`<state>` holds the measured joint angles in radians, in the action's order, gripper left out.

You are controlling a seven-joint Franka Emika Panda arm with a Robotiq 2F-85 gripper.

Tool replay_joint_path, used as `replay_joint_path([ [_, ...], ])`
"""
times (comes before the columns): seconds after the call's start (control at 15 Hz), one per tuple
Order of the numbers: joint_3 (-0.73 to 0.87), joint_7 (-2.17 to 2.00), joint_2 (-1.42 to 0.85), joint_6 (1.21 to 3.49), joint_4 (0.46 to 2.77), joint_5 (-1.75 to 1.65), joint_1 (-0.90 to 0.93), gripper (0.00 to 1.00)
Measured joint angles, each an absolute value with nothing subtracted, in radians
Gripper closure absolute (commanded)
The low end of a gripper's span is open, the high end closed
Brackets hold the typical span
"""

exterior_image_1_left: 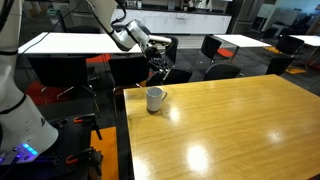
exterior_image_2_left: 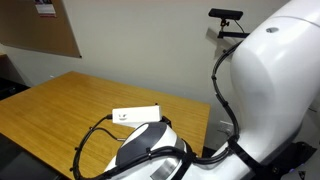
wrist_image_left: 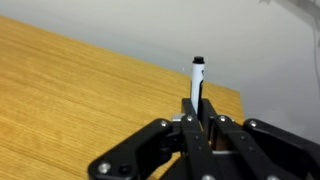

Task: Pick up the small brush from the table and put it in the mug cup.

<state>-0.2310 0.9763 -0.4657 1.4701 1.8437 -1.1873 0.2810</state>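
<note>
To get the white marker into the white mug's open top (exterior_image_1_left: 154, 90), my gripper should lower it over the mug's rim first, then release it.
My gripper (wrist_image_left: 198, 106) is shut on the white marker (wrist_image_left: 197, 76), a thin light stick with a dark tip that points up out of the fingers in the wrist view. In an exterior view the gripper (exterior_image_1_left: 157, 63) hangs just above and behind the white mug (exterior_image_1_left: 156, 98), which stands upright near the far corner of the light-wood table (exterior_image_1_left: 230, 130). The marker is too small to make out there. The mug is out of the wrist view, which shows only the table top (wrist_image_left: 60, 90) and its edge.
White-topped tables (exterior_image_1_left: 70, 42) with dark chairs (exterior_image_1_left: 215, 47) stand behind the wood table. The robot's white body (exterior_image_2_left: 270, 80) fills much of an exterior view and hides the mug there. A camera on a stand (exterior_image_2_left: 226, 15) is behind it.
</note>
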Motion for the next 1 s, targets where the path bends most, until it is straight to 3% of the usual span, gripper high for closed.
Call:
replay_joint_path([
  [1.0,-0.253,0.976,-0.531,1.470,1.844,-1.179,0.299,0.97],
])
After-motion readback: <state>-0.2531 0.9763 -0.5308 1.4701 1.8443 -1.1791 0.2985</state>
